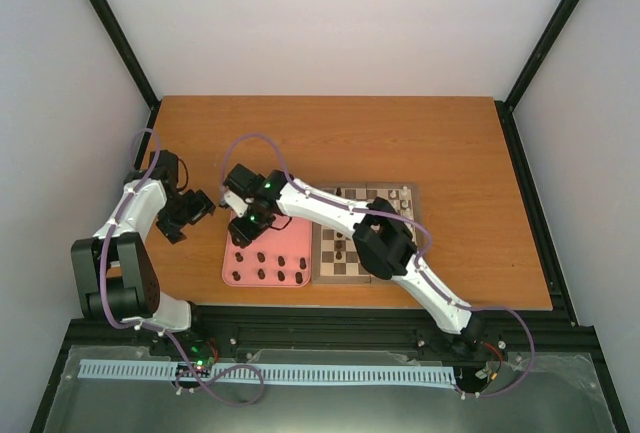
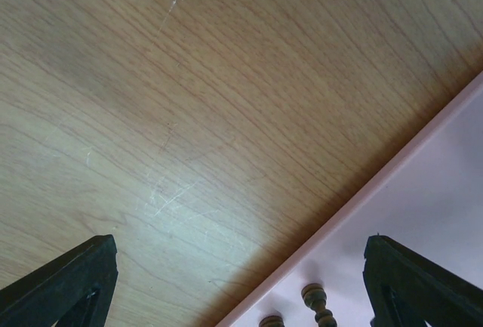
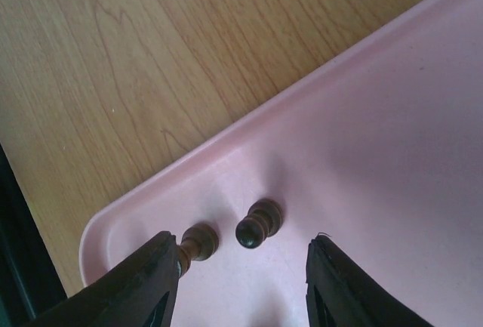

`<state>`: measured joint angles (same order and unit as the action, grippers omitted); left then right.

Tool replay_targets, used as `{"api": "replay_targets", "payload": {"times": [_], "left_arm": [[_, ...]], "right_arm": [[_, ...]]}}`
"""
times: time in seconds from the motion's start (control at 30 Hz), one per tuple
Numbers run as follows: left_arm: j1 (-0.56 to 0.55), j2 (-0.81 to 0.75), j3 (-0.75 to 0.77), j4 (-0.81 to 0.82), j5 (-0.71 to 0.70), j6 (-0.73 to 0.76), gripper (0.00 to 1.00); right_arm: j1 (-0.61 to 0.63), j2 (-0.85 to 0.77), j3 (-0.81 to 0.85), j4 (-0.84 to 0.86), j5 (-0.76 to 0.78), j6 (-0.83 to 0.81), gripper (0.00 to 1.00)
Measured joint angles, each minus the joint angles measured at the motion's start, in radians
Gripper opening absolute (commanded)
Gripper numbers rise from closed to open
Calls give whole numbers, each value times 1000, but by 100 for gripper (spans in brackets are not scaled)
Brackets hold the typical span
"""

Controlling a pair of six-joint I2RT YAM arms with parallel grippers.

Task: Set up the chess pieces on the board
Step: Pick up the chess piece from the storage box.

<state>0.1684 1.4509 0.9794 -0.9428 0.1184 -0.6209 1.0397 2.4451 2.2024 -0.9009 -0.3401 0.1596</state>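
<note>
Next, my right gripper should drop straight down around the dark pawn (image 3: 259, 223) below it and close, since its open fingers already stand on either side.
Several dark chess pieces (image 1: 262, 275) stand on a pink tray (image 1: 236, 253) left of the board (image 1: 330, 271). A few dark pieces (image 1: 341, 249) stand on the board. My right gripper (image 1: 246, 227) hangs over the tray's left side, about midway along. In the right wrist view it is open (image 3: 240, 265). A dark pawn (image 3: 259, 223) stands between its fingers, touching neither. A second dark piece (image 3: 198, 241) stands right beside the left finger (image 3: 148, 282). My left gripper (image 1: 188, 211) is open (image 2: 240, 245) over bare table at the tray's edge (image 2: 392, 172), with two piece tops (image 2: 318, 301) in front of it.
Cream-white pieces (image 1: 402, 194) line the board's far right edge. The right arm (image 1: 385, 243) stretches across the board and hides part of it. The orange-brown table (image 1: 330, 143) runs out behind the tray and board. A black frame rail (image 1: 300, 325) borders the near edge.
</note>
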Motion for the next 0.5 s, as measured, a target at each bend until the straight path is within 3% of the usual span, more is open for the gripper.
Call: {"api": "replay_targets", "payload": {"times": [0.5], "left_arm": [[0, -3, -5, 2, -6, 0, 100]], "right_arm": [[2, 85, 68, -3, -19, -1, 33]]}}
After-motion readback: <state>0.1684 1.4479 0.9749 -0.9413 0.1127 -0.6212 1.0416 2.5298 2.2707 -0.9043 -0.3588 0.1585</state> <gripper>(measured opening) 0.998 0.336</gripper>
